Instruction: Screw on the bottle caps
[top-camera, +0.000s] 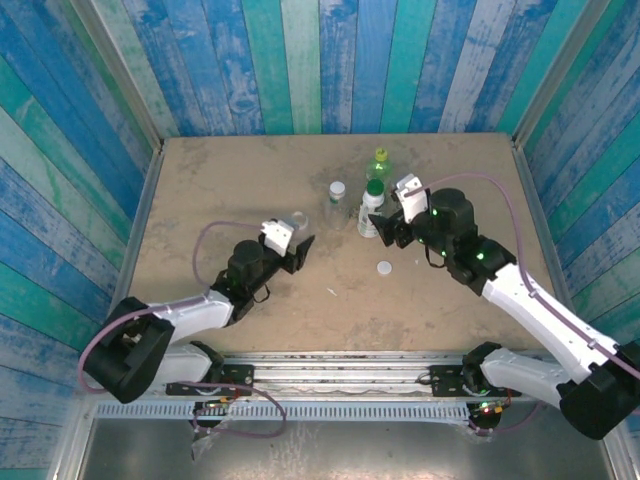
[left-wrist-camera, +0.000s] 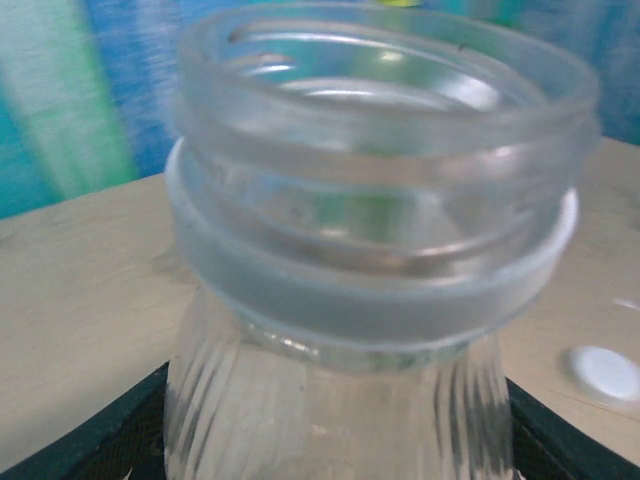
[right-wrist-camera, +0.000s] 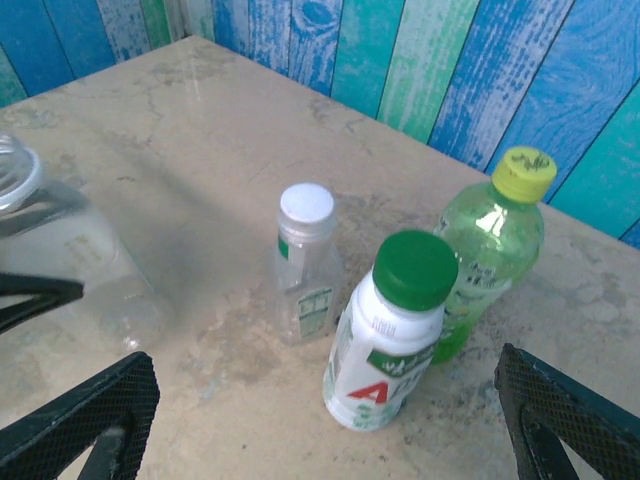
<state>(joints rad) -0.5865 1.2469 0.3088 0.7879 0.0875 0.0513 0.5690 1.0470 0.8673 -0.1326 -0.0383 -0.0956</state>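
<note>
The clear bottle (left-wrist-camera: 340, 380) has an open neck, so the robot's left gripper should next turn, bring it back toward the loose white cap and let it go on bare tabletop beside the cap.
A clear bottle (left-wrist-camera: 340, 380) with an open threaded neck stands between the fingers of my left gripper (top-camera: 292, 238), which is shut on its ribbed shoulders; it also shows at the left edge (right-wrist-camera: 60, 260) of the right wrist view. A loose white cap (top-camera: 384, 267) lies on the table to its right (left-wrist-camera: 605, 372). Three capped bottles stand at the back: a clear one with a white cap (right-wrist-camera: 305, 265), a white-labelled one with a dark green cap (right-wrist-camera: 395, 330), and a translucent green one with a yellow-green cap (right-wrist-camera: 490, 250). My right gripper (right-wrist-camera: 322, 425) is open just short of the white-labelled bottle.
The tan table (top-camera: 220, 180) is walled by blue and green painted planks (top-camera: 300, 60) at the back and sides. Both arms reach in from the near edge, and a purple cable (top-camera: 215, 235) loops beside the left arm.
</note>
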